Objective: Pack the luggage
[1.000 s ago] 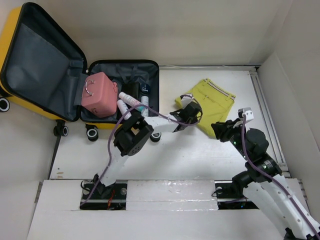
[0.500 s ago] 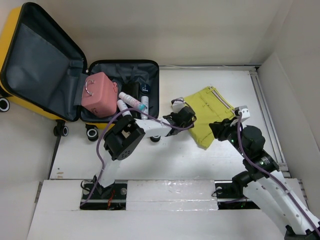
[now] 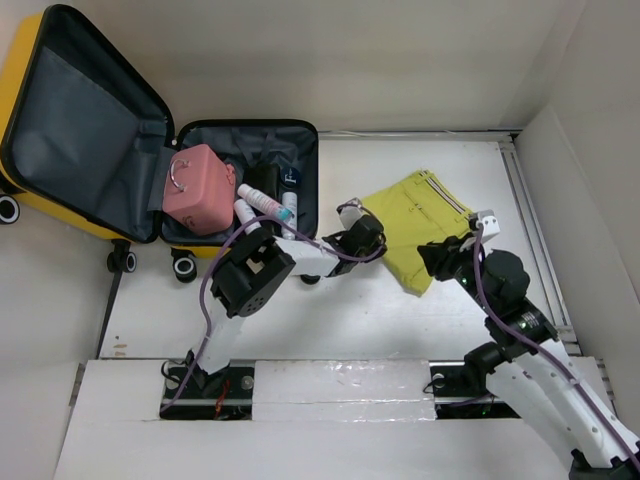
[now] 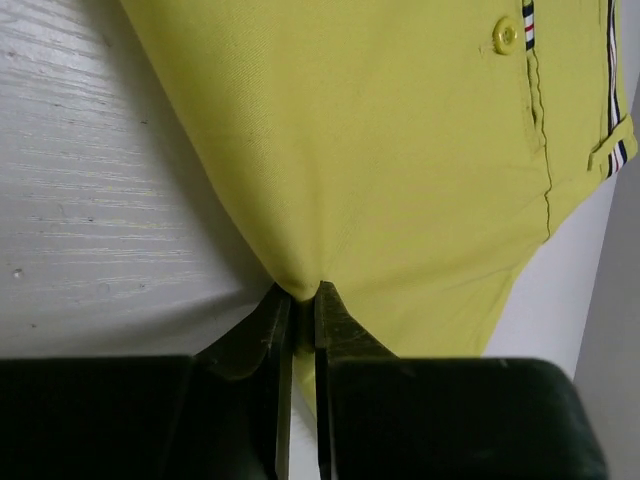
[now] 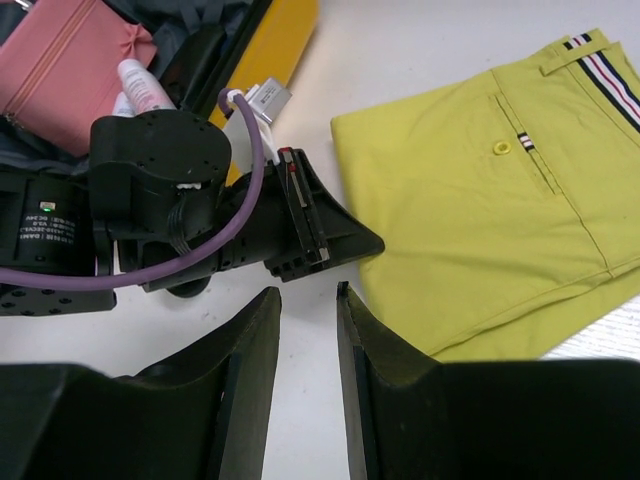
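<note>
My left gripper raises the shorts next and swings away from my base over the open luggage, past the bottles to the pink case (image 3: 200, 190).
The yellow luggage (image 3: 15, 100) lies open at the far left, grey lining up. Its right half (image 3: 300, 135) holds a pink case (image 3: 197, 188) and bottles (image 3: 262, 205). Folded yellow-green shorts (image 3: 420, 225) lie on the table right of it, also in the left wrist view (image 4: 400, 140) and the right wrist view (image 5: 500, 200). My left gripper (image 3: 372, 232) is shut on the shorts' near-left edge (image 4: 298, 290). My right gripper (image 3: 432, 258) is open and empty just right of the left one, above bare table (image 5: 308, 292).
A white wall (image 3: 585, 200) borders the table on the right. A metal rail (image 3: 530, 220) runs along that side. The luggage's caster wheels (image 3: 184, 266) stick out at its near edge.
My left gripper has dragged the shorts' edge toward the left, closer to the luggage. The right gripper has shifted slightly left with it.
</note>
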You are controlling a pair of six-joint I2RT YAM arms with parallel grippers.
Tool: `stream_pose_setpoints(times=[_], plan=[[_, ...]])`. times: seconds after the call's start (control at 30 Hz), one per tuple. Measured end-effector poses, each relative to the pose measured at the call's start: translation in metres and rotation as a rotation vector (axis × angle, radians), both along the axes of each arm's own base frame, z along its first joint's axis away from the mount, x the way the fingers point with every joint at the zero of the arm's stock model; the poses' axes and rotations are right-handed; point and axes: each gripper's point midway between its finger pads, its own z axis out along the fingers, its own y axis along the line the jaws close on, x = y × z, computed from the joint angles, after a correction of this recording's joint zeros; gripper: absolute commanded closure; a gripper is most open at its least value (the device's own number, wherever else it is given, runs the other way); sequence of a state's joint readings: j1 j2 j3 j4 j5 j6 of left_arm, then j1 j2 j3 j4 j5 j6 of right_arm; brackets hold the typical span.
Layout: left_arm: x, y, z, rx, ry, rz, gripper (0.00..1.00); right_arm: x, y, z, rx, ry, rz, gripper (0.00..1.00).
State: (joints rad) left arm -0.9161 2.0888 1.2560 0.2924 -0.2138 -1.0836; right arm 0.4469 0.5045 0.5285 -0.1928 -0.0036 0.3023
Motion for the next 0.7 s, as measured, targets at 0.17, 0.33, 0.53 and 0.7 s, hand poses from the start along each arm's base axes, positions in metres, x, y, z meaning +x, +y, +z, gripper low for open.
stream_pose_setpoints(times=[0.17, 0.33, 0.53, 0.7], plan=[[0.002, 0.0, 0.001, -0.005, -0.024, -0.013, 1.0, -0.002, 0.0, 0.008, 0.005, -0.023, 0.007, 0.65], [0.007, 0.004, 0.009, 0.101, -0.079, -0.083, 1.0, -0.004, -0.001, 0.019, 0.015, -0.055, 0.01, 0.65], [0.047, 0.014, 0.081, 0.287, -0.209, -0.192, 1.0, -0.006, 0.001, 0.022, 0.021, -0.063, 0.025, 0.65], [0.094, 0.067, 0.183, 0.364, -0.371, -0.19, 1.0, -0.013, 0.001, 0.038, 0.044, -0.109, 0.04, 0.64]])
